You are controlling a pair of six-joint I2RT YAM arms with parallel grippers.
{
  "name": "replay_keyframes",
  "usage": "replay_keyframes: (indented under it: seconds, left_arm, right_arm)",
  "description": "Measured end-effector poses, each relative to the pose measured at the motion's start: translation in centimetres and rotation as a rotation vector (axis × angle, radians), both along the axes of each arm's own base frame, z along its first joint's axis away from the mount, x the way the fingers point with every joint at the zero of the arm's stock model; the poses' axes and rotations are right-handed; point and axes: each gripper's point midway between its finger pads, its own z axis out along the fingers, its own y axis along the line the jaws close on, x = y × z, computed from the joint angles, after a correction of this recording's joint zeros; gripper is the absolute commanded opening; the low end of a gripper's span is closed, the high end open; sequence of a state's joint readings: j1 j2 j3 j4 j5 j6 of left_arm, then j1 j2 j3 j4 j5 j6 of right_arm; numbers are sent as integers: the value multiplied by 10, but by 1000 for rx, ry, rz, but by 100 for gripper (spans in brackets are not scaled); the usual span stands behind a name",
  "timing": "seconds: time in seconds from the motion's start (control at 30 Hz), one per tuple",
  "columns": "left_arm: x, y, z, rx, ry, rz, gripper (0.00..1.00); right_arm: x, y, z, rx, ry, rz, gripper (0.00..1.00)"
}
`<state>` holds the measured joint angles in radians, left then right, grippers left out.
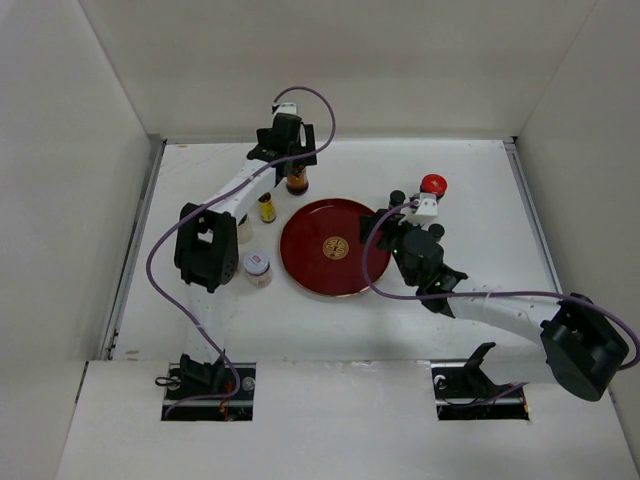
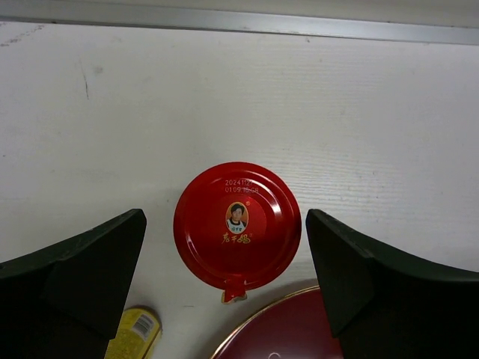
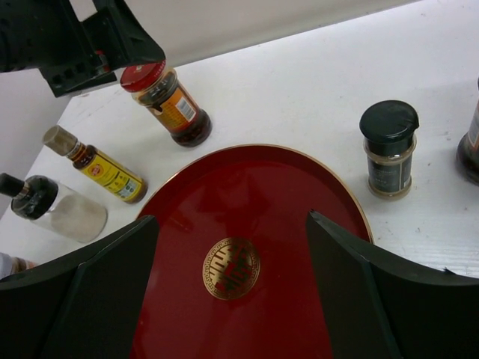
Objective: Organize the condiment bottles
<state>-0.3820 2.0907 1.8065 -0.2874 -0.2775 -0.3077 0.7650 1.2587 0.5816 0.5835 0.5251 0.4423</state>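
Note:
My left gripper lowers around the red cap point(image 2: 237, 226) next and closes its spread fingers on the cap's rim, since the red-capped jar stands right below the gripper.
A dark red-capped jar point(image 1: 297, 181) stands behind the round red tray point(image 1: 312, 268). My left gripper point(image 1: 291, 163) is open right above it. In the left wrist view its red cap point(image 2: 237, 226) lies between the two spread fingers point(image 2: 90, 273), untouched. A yellowish bottle point(image 1: 266, 208), a clear black-capped bottle point(image 3: 52, 209) and a white-lidded jar point(image 1: 258, 267) stand left of the tray. My right gripper point(image 1: 385, 232) is open and empty over the tray's right part point(image 3: 247, 202). A second red-capped jar point(image 1: 433, 185) and a black-capped jar point(image 3: 389, 149) stand right of the tray.
The tray carries a gold emblem point(image 3: 230, 268) and holds nothing. White walls close the table at the back and sides, with a metal strip point(image 2: 239, 22) along the back edge. The left arm's elbow point(image 1: 205, 245) hangs over the left-hand bottles.

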Motion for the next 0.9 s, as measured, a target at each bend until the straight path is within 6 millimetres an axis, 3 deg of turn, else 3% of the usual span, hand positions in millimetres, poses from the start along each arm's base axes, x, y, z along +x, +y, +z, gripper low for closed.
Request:
replay_keyframes:
  seconds: [0.17, 0.27, 0.4, 0.67, 0.9]
  left_arm:
    - [-1, -3, -21, 20, 36, -8, 87]
    - [-2, -6, -27, 26, 51, -15, 82]
    - [-3, -8, -30, 28, 54, -20, 70]
    - [-1, -10, -31, 45, 58, -25, 32]
    - [-1, -13, -30, 54, 51, -36, 25]
  right_arm:
    - [0, 1, 0, 0, 1, 7, 86]
    - [-1, 2, 0, 0, 1, 10, 86]
    - [0, 0, -1, 0, 2, 6, 86]
    - [1, -1, 0, 3, 0, 3, 86]
    - [1, -3, 2, 7, -2, -2, 86]
